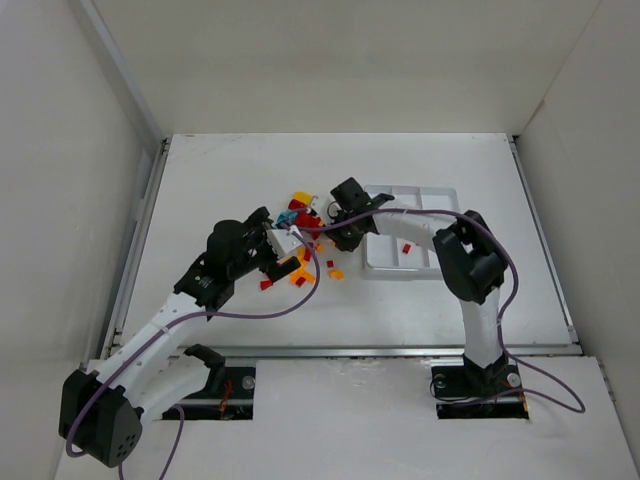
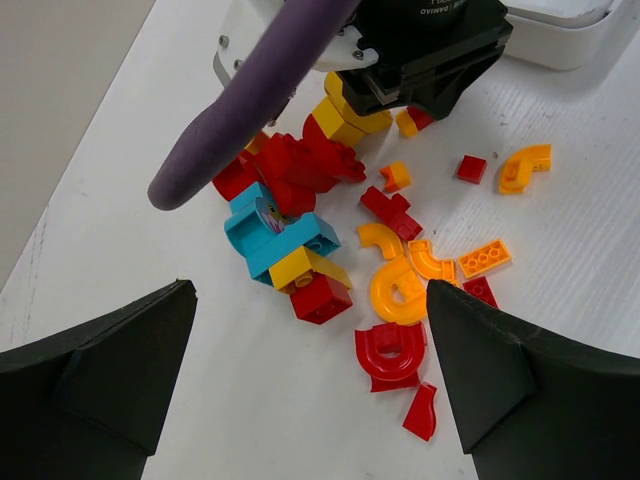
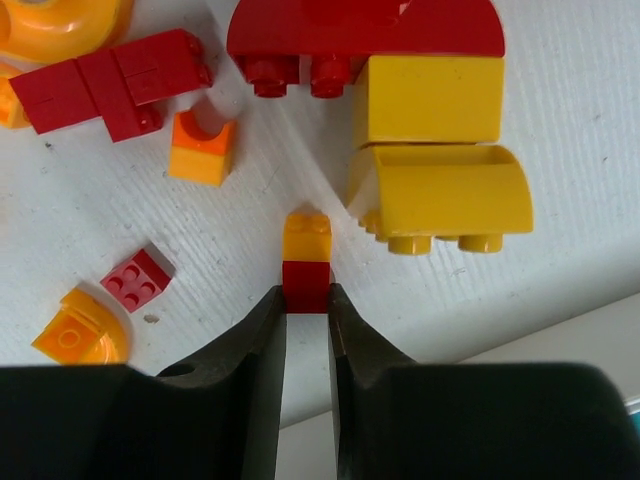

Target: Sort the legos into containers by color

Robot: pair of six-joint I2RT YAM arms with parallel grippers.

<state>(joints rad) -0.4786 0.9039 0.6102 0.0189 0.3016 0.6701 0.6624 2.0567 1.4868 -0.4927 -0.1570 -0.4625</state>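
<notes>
A red piece lies in the tray's middle section, so the robot's right gripper should next rise to the left gripper, then carry the red brick over that section and release it.
The legos lie in a loose pile of red, orange-yellow and teal pieces left of the white tray of containers. My right gripper is shut on a small red brick with an orange piece joined to its far end, low over the table. Beside it sit two yellow bricks and a red dome piece. My left gripper hangs open above the pile, near a teal brick and a red arch, gripping nothing.
The right gripper's black body and a purple cable cross the top of the left wrist view. The tray's corner shows behind them. A few red pieces lie in the tray. White walls enclose the table.
</notes>
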